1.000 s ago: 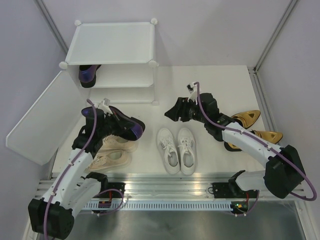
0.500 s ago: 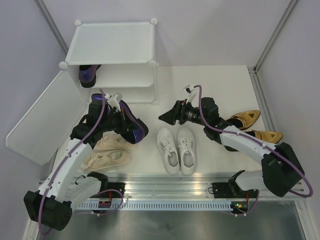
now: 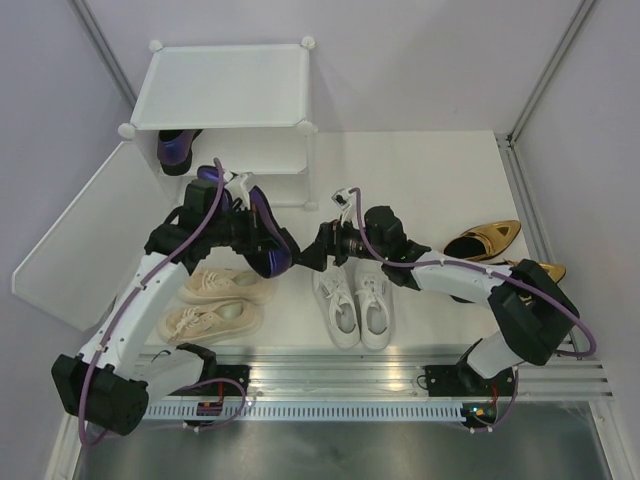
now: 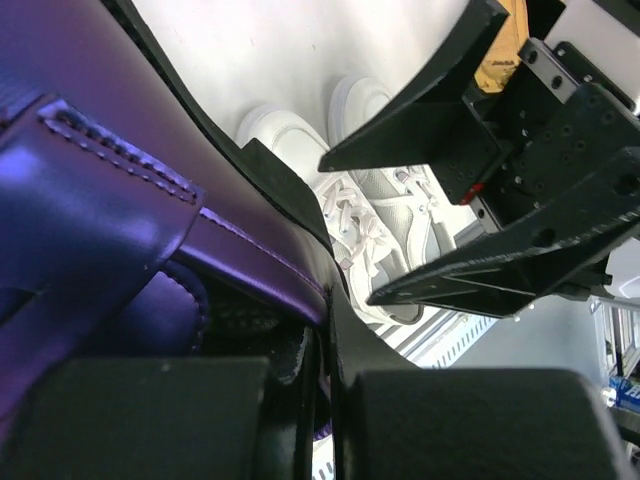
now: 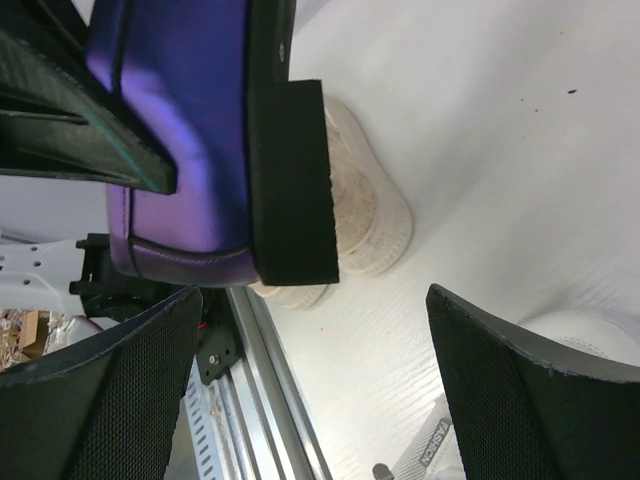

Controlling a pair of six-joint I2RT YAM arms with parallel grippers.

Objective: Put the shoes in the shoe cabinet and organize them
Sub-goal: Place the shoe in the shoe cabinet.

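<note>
The loafer in my left gripper needs to move outward next, turn straight into the cabinet and be released there. The shelf's empty side lies outward of my left gripper.
My left gripper is shut on the rim of a glossy purple loafer, held above the table in front of the shoe cabinet. Up close, the loafer fills the left wrist view, its edge pinched between the jaws. My right gripper is open, right beside the loafer's black heel, which sits between and just beyond its fingers. The other purple loafer stands in the cabinet's left side. White sneakers, beige sneakers and gold heels lie on the table.
The cabinet's white door hangs open to the left, near my left arm. A metal rail runs along the table's near edge. Grey walls close in both sides.
My left arm has lifted the purple loafer up and to the right. The right arm has swung left to the loafer's heel, its jaws opening wider.
</note>
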